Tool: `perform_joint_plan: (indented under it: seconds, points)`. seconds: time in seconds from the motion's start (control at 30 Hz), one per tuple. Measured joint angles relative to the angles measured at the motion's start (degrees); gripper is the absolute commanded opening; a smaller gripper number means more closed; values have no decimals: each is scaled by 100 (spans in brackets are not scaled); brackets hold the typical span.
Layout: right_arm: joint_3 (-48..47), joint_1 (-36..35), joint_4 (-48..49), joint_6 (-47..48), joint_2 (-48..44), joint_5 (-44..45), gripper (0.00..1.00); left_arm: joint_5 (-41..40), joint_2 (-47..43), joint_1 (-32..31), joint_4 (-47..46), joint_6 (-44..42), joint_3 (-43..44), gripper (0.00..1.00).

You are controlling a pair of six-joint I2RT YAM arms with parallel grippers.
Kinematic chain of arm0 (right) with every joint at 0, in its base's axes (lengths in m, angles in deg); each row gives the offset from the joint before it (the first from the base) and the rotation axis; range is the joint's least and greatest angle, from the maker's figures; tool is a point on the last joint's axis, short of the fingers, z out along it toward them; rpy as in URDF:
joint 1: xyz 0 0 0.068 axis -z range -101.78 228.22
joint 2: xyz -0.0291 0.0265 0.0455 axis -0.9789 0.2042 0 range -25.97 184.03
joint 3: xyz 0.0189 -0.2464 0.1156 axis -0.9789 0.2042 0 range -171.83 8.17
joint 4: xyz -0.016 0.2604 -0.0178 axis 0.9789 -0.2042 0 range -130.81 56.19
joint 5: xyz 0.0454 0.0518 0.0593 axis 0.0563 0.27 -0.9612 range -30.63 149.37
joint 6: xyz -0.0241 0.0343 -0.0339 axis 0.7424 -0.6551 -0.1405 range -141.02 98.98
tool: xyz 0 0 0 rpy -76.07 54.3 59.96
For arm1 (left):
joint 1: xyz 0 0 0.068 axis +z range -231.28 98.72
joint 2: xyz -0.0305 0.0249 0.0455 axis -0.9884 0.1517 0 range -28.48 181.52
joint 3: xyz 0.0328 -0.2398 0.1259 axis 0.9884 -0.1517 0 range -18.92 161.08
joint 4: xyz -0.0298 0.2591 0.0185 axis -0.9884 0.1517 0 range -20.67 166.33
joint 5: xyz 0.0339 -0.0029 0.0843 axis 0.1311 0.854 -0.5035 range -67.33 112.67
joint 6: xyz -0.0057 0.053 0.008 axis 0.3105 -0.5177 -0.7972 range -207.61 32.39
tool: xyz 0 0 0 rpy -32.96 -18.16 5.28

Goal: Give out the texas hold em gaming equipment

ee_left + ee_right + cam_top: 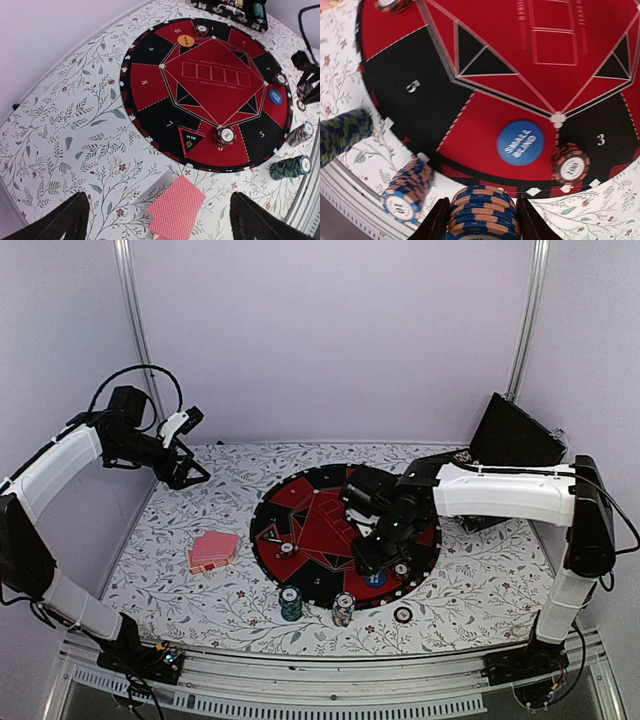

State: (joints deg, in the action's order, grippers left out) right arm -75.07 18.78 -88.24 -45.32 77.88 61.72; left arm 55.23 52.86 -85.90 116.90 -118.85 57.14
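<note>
My right gripper will next turn, move past the dark red chip stack [570, 164] and go down onto the black section beside that stack, because the rest of that section is bare.
My right gripper [483, 220] is shut on a short stack of blue-and-tan poker chips [482, 207], held over the near right rim of the mat [310, 510]. Just beyond it a blue "small blind" disc [520, 142] and a dark red chip stack [570, 164] lie on the mat. A blue chip stack [343, 609] and a dark green one [291, 602] stand off the mat's near edge. The pink-backed playing cards [212, 551] lie fanned left of the mat. My left gripper [185, 468] hangs open, high above the cards [177, 207]. An orange disc [185, 40] sits on the mat's far side.
The black case [515, 435] stands open at the back right. A single chip [403, 615] lies on the cloth near the front edge. More dark red chips [224, 136] sit on the mat. Metal rails run along the table's near edge.
</note>
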Motion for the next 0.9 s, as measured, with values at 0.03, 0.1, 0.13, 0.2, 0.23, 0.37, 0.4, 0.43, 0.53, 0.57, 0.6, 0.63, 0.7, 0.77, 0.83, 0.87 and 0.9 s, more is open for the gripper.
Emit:
perform_joint_plan:
  seconds: [0.03, 0.1, 0.13, 0.2, 0.23, 0.37, 0.4, 0.43, 0.53, 0.57, 0.6, 0.63, 0.7, 0.77, 0.83, 0.87, 0.9]
  points:
    - [59, 138, 37, 11, -42, 15, 33, 0, 0, 0, 2, 0, 0, 100]
    - [212, 490, 138, 59, -138, 48, 33, 0, 0, 0, 4, 0, 0, 100]
    - [293, 647, 190, 94, -175, 66, 33, 0, 0, 0, 7, 0, 0, 100]
    - [468, 944, 293, 146, -243, 103, 33, 0, 0, 0, 11, 0, 0, 100]
    - [586, 1113, 367, 179, -282, 131, 33, 0, 0, 0, 11, -2, 0, 100]
    - [1003, 1652, 551, 262, -343, 208, 33, -2, 0, 0, 11, 0, 0, 100]
    - [1102, 1775, 621, 271, -343, 212, 33, -2, 0, 0, 11, 0, 0, 100]
    - [1189, 1880, 675, 278, -343, 223, 33, -2, 0, 0, 11, 0, 0, 100]
    - [1394, 2096, 859, 297, -343, 254, 33, -2, 0, 0, 11, -2, 0, 100]
    - [1456, 2135, 933, 310, -341, 258, 33, -2, 0, 0, 11, 0, 0, 100]
    - [1513, 2166, 1003, 315, -337, 267, 33, -2, 0, 0, 13, -2, 0, 100]
    - [1569, 2194, 1069, 321, -326, 262, 33, -4, 0, 0, 11, -2, 0, 100]
    - [1650, 2249, 1174, 339, -291, 264, 33, -4, 0, 0, 13, -2, 0, 100]
    - [1698, 2295, 1303, 356, -229, 260, 33, -7, 0, 0, 13, -4, 0, 100]
    - [1744, 2365, 1425, 374, -160, 262, 33, -9, 0, 0, 13, -4, 0, 100]
    - [1759, 2398, 1460, 378, -133, 262, 33, -11, 0, 0, 13, -7, 0, 100]
    - [1773, 2433, 1502, 380, -98, 264, 33, -13, 0, 0, 13, -9, 0, 100]
